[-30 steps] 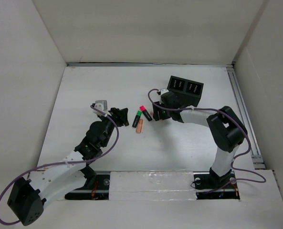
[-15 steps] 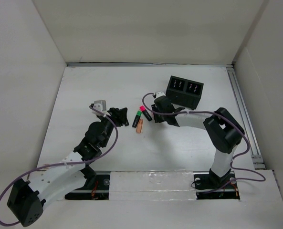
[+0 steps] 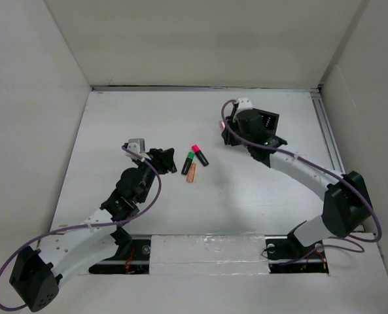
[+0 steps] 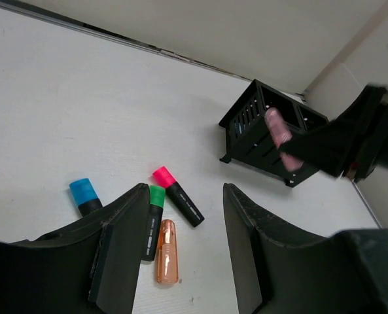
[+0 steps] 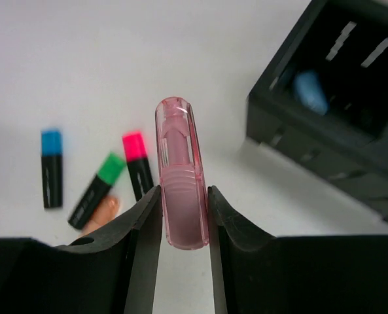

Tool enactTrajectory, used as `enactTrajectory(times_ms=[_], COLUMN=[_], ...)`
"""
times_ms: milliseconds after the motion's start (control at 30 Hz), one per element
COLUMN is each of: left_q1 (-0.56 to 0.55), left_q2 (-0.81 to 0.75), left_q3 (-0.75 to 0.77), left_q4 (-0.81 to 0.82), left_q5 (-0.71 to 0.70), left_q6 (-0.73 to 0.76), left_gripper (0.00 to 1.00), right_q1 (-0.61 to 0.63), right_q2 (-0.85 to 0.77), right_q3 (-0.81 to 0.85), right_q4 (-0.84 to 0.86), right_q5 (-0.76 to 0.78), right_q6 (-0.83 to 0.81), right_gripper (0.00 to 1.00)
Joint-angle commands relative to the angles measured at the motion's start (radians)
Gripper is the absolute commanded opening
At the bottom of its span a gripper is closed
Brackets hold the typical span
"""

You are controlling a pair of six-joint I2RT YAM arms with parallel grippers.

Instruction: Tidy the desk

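There is open room beside the pale blue item. Next I will move my right gripper to the right in the top view, over its section (image 5: 338, 93) of the organizer, and release there.
On the white desk (image 3: 246, 196), my right gripper (image 3: 226, 124) is shut on a translucent pink capsule-shaped item (image 5: 180, 176) and holds it in the air just left of the black two-compartment organizer (image 3: 267, 122). The pink item also shows in the left wrist view (image 4: 276, 127). My left gripper (image 3: 169, 160) is open and empty, high over the desk. In front of it lie a pink-capped marker (image 4: 177, 194), a green-capped marker (image 4: 152, 221), a blue-capped marker (image 4: 84, 195) and an orange capsule-shaped item (image 4: 167, 252).
The organizer (image 5: 337, 118) holds a pale blue item (image 5: 309, 91) in one compartment. A metal rail (image 3: 331, 150) runs along the desk's right edge. White panels wall the desk on the left, back and right.
My right gripper has risen from beside the markers with the pink item and moved back and right, to the organizer. My left arm has not moved.
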Motion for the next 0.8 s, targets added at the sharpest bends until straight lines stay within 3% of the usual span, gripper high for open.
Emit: enactTrajectory(times_ms=[0,100,233,500,600,633,767], left_q1=[0.004,0.004,0.004,0.004,0.004,0.004,0.004], left_q2=[-0.020,-0.025,-0.040,-0.063,-0.059,-0.062,-0.063], left_q3=[-0.009,-0.009,-0.007,-0.018,-0.015,-0.017,-0.018], left_q4=[0.029,0.026,0.014,0.009,0.007,0.007,0.007], left_q5=[-0.008,-0.007,-0.022,-0.033,-0.028,-0.030,-0.033], left_q6=[0.003,0.003,0.001,-0.004,-0.004,-0.005,-0.005], left_gripper=[0.45,0.45,0.45,0.45,0.45,0.45,0.44], right_q1=[-0.096,-0.190,-0.224,-0.273,-0.273,-0.273,-0.273], right_q2=[-0.009,0.058,0.112,0.176,0.189,0.190,0.161], right_q3=[0.114,0.198,0.289,0.290,0.287,0.289,0.283], right_q4=[0.043,0.040,-0.004,-0.012,-0.018,-0.023,-0.006], right_q5=[-0.034,-0.055,-0.063,-0.072,-0.051,-0.040,-0.031], right_q6=[-0.004,-0.012,-0.030,-0.040,-0.038,-0.040,-0.037], right_gripper=[0.24,0.25,0.27,0.29,0.41,0.52,0.70])
